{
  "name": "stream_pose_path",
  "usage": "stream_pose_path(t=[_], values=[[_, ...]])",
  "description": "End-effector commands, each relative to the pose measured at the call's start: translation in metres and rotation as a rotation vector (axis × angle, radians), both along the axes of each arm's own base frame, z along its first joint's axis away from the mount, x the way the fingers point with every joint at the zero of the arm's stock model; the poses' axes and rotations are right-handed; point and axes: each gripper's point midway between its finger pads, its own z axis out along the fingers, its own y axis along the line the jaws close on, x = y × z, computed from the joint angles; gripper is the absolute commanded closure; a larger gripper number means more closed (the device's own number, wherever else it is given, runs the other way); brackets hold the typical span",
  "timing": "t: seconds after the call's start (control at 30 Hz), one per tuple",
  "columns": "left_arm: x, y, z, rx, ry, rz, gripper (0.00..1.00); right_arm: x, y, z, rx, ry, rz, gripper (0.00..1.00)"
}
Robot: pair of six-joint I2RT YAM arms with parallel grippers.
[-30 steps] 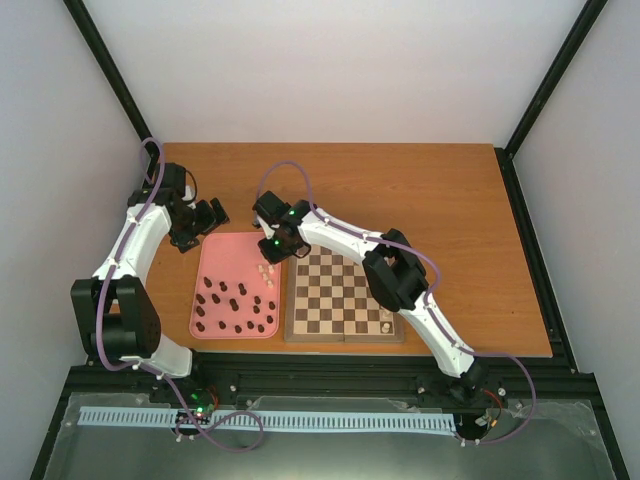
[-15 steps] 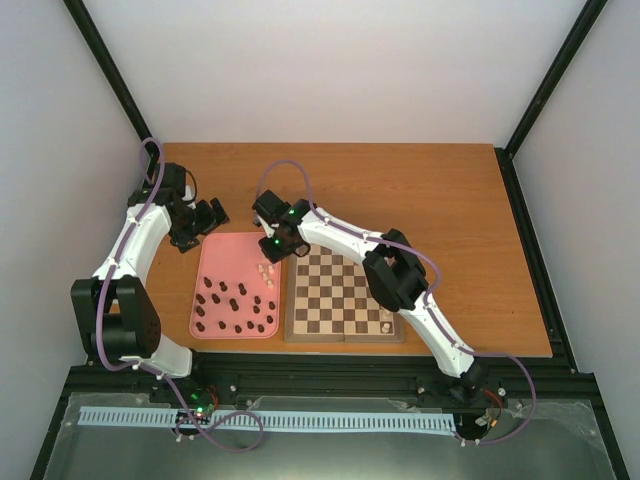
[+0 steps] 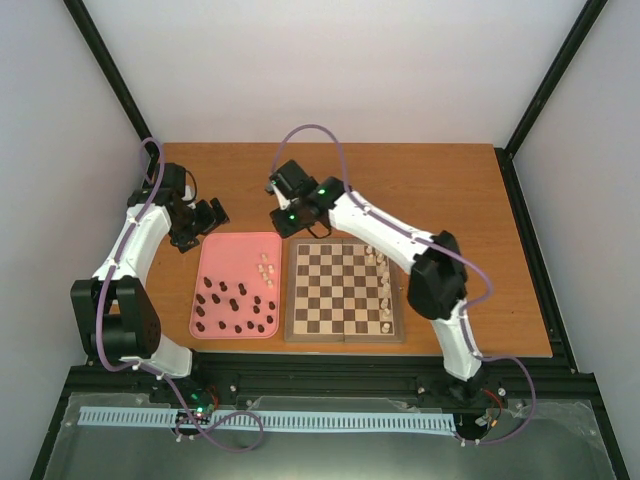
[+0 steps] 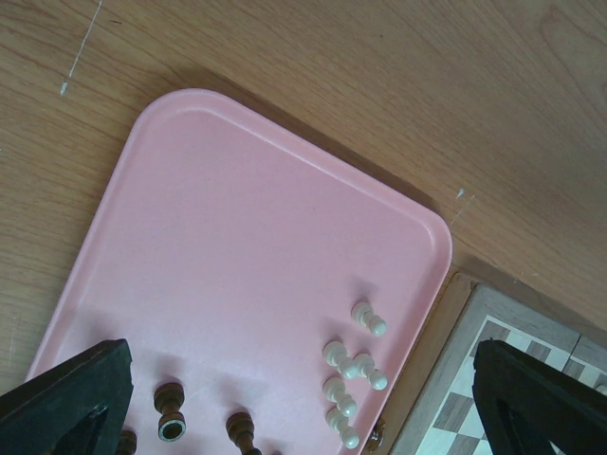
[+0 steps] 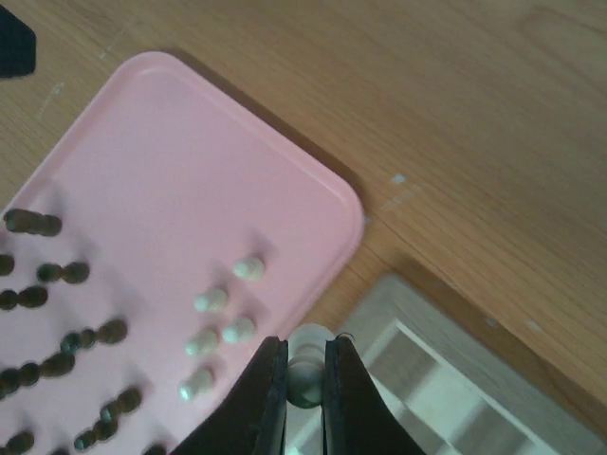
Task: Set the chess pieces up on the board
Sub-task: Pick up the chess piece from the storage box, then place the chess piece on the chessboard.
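The free square beside white pieces is below my right gripper and to its right in the top view. My right gripper should move across to that square, go down and let go.
My right gripper (image 5: 305,379) is shut on a cream-white chess piece (image 5: 305,353) and holds it above the gap between the pink tray (image 5: 171,180) and the board's far-left corner (image 5: 446,379). In the top view this gripper (image 3: 284,218) hovers just behind the board (image 3: 345,292). Several white pieces (image 3: 265,271) stand at the tray's right edge, with several dark pieces (image 3: 235,308) nearer. Several white pieces (image 3: 384,282) stand along the board's right side. My left gripper (image 3: 212,213) is open and empty behind the tray's far-left corner; its fingers (image 4: 66,398) frame the tray's white pieces (image 4: 349,370).
The pink tray (image 3: 215,262) lies directly left of the board, their edges almost touching. Bare wooden tabletop (image 3: 430,190) stretches behind and to the right of the board. Black frame posts (image 3: 120,90) stand at the table's back corners.
My right gripper has risen from the tray's right edge and moved back with a white piece in it. Its elbow swung right, uncovering the board's right column. The left arm has not moved.
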Motion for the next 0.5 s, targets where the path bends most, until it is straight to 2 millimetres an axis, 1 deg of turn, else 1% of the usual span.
stream_pose_path(t=[0.0,0.03,0.13,0.23,0.37,0.47], values=[[-0.001,0.0,0.011,0.011,-0.039,-0.012,0.0,-0.006,-0.053,0.016,-0.025,-0.003,-0.106,0.97],[-0.001,0.0,0.01,0.01,-0.038,-0.01,0.0,-0.014,-0.07,0.003,-0.058,0.019,-0.132,0.97],[-0.002,0.0,0.009,0.009,-0.036,-0.009,0.0,-0.026,-0.111,-0.011,-0.109,0.031,-0.199,0.97],[-0.002,0.0,0.007,0.009,-0.031,-0.009,0.0,-0.036,-0.143,-0.02,-0.128,0.044,-0.265,0.97],[-0.002,0.001,0.005,0.014,-0.027,-0.01,0.0,-0.044,-0.175,-0.037,-0.127,0.078,-0.345,0.97],[-0.003,0.001,0.003,0.017,-0.022,-0.01,0.0,-0.048,-0.188,-0.049,-0.146,0.085,-0.368,0.97]])
